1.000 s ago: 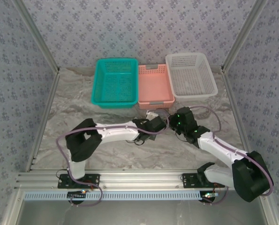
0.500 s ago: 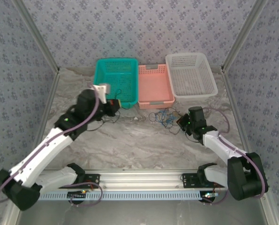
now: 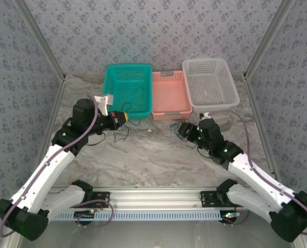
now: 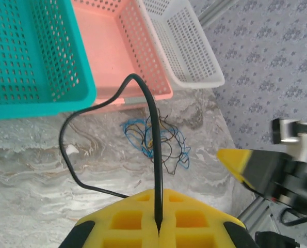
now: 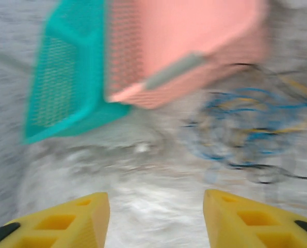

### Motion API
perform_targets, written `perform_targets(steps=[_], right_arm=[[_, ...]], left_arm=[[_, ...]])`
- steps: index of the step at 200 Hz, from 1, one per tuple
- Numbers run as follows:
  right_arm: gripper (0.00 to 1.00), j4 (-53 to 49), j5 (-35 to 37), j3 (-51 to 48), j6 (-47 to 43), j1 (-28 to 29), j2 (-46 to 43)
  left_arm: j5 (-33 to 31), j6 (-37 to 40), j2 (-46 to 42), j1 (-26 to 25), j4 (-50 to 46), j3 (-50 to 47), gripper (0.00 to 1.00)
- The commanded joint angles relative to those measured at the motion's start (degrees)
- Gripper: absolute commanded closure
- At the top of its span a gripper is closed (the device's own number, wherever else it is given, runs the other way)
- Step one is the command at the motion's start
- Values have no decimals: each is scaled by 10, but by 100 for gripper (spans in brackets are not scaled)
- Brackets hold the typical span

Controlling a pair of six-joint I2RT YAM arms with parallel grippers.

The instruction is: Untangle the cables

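Note:
The black cable should be let go over the bare marble, at a part that is clear of the tangle. Next I will move my left gripper back and down and tip it downward there to release the cable.
My left gripper (image 3: 122,118) is held up in front of the teal basket (image 3: 108,88), shut on a black cable (image 4: 145,103). From the pads (image 4: 143,222) the cable arcs upward, then loops down to the table on the left. The remaining cables (image 4: 156,142), a tangle of blue, black and pale yellowish wires, lie on the marble below the pink basket (image 3: 170,111). In the top view this tangle (image 3: 176,126) is just left of my right gripper (image 3: 187,131). That right gripper (image 5: 156,219) is open and empty; the blurred tangle (image 5: 251,129) lies ahead to its right.
Three baskets stand in a row at the back: teal, pink, and a white basket (image 3: 211,102). A small white fleck (image 4: 70,150) lies on the table near the black cable. Aluminium frame posts (image 3: 256,57) edge the table on both sides.
A second ago both grippers met at the tangle. The left one has since drawn the black cable away to the left. The right one backed off, then moved back up to the tangle.

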Motion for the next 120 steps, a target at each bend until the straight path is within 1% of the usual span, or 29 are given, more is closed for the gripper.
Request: perform_targets(steps=[1, 11, 28, 45, 61, 97, 120], right_arm=[[41, 63, 42, 30, -38, 69, 35], [40, 98, 40, 55, -51, 101, 70], [39, 128, 32, 101, -58, 133, 144], [39, 162, 18, 130, -53, 145, 204], [39, 185, 19, 151, -43, 159, 249], [41, 201, 36, 178, -32, 185, 295], [47, 202, 47, 178, -22, 187, 305]], left_arm=[[38, -27, -5, 1, 45, -20, 100], [40, -32, -6, -2, 49, -25, 100], [41, -36, -8, -7, 51, -31, 100], [39, -37, -9, -12, 51, -35, 100], [37, -38, -10, -16, 49, -38, 100], [36, -37, -13, -22, 45, -44, 100], [37, -37, -16, -24, 45, -46, 100]])
